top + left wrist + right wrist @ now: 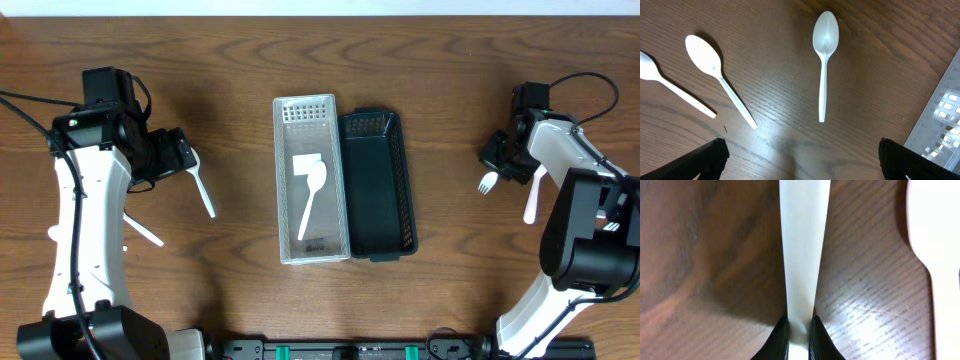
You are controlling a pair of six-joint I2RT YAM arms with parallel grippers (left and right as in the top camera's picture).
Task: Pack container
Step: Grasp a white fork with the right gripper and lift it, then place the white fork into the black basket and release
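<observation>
My right gripper rises and carries the fork (487, 182) to the left in the overhead view next, to release it over the dark basket's bottom, which lies empty.
A clear slotted container (285, 200) lies mid-table with a white spoon (312, 190) in it. A dark basket (377, 185) sits against its right side. My left gripper (178, 155) is open and empty above the table; its view (800, 167) shows three white spoons ahead: one (824, 60) in the middle and two (720, 80) (670, 82) to the left. My right gripper (508, 165) is shut on the handle of a white fork (487, 182), seen close in the right wrist view (802, 255) between the jaws (800, 335).
A second white utensil (533, 195) lies just right of the fork and shows at the right edge of the right wrist view (935, 255). Three loose spoons (203, 192) (143, 230) lie near the left arm. The container's corner (945, 120) shows in the left wrist view.
</observation>
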